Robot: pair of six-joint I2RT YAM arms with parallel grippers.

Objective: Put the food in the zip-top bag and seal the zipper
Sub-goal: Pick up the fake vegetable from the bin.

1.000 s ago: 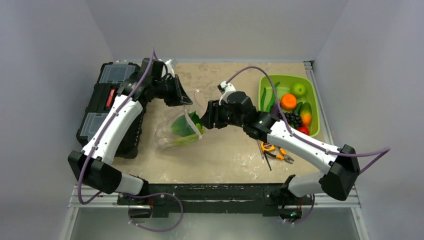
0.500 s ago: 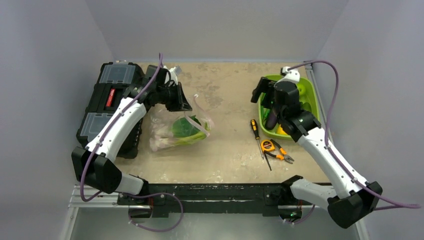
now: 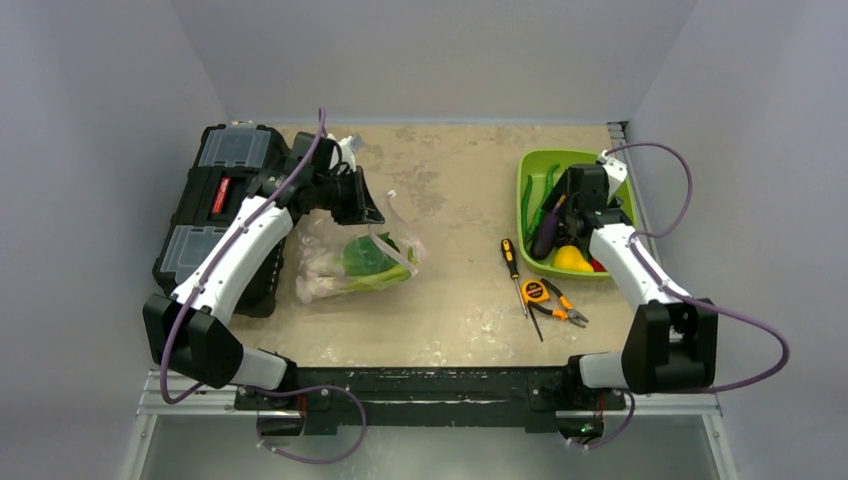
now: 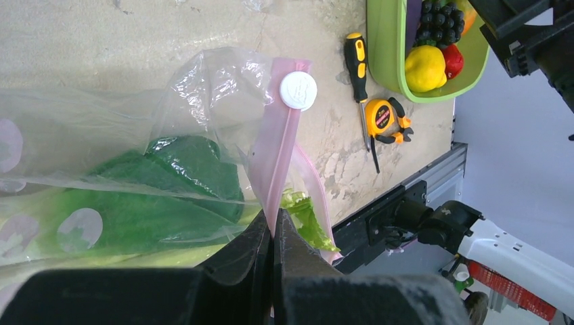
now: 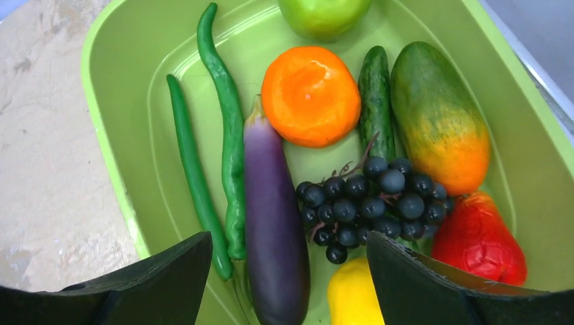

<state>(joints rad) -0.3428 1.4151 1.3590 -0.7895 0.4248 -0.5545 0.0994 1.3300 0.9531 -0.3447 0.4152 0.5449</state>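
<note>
My right gripper moves outward and down next to the green pepper beside the eggplant, onto its far end (image 3: 554, 171) (image 5: 208, 26), which lies free.
The clear zip-top bag (image 3: 345, 262) lies left of the table's centre with both leafy greens (image 3: 362, 255) inside, pale stalks toward the toolbox. My left gripper (image 3: 357, 207) is shut on the pink zipper strip (image 4: 276, 169) and holds the bag's mouth up. In the left wrist view my left gripper (image 4: 273, 229) pinches the strip below a white round slider (image 4: 298, 90). Dark leaves (image 4: 193, 166) show through the bag (image 4: 203, 74), and a pale leaf tip (image 4: 308, 220) pokes out at the mouth. My right gripper (image 3: 572, 205) is open and empty over the lime-green bin (image 3: 527, 190).
In the right wrist view my right gripper (image 5: 288, 250) hangs above a purple eggplant (image 5: 274, 223), grapes (image 5: 369, 196), an orange fruit (image 5: 310, 95) and other produce. A black toolbox (image 3: 215, 200) stands at the left. A screwdriver (image 3: 511, 258), tape measure (image 3: 535, 292) and pliers (image 3: 562, 312) lie beside the bin.
My right gripper left the bag's mouth and swung right and back, and is now over the green bin. The bag has sagged onto the table. My left gripper still holds the strip.
</note>
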